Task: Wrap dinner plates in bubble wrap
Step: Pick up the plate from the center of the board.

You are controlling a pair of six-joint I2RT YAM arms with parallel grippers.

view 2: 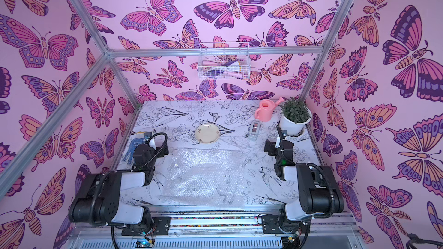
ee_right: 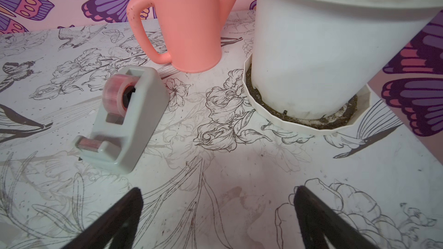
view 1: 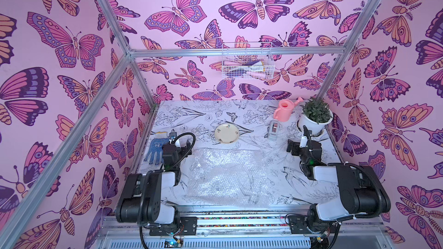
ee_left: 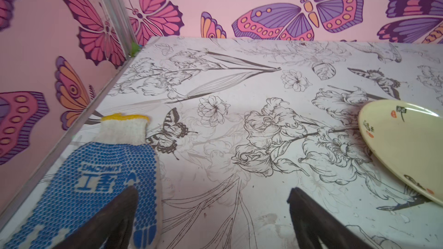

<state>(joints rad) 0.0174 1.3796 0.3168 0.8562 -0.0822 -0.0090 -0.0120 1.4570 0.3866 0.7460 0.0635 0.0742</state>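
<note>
My right gripper next turns and reaches outward across the table onto the plate's rim facing the tape dispenser, since bare tabletop there gives fingers room.
The dinner plate, small, round and cream-yellow, lies flat on the table behind the bubble wrap. The wrap is a clear crinkly sheet spread flat mid-table, with nothing on it. My left gripper stands open at the wrap's far left corner, empty, with the plate ahead and to its right. My right gripper is open and empty over bare table, right of the wrap. Neither gripper touches plate or wrap.
A blue dotted work glove lies by the left wall, under the left gripper's finger. A grey tape dispenser, pink watering can and white plant pot stand back right. A wire basket hangs on the back wall.
</note>
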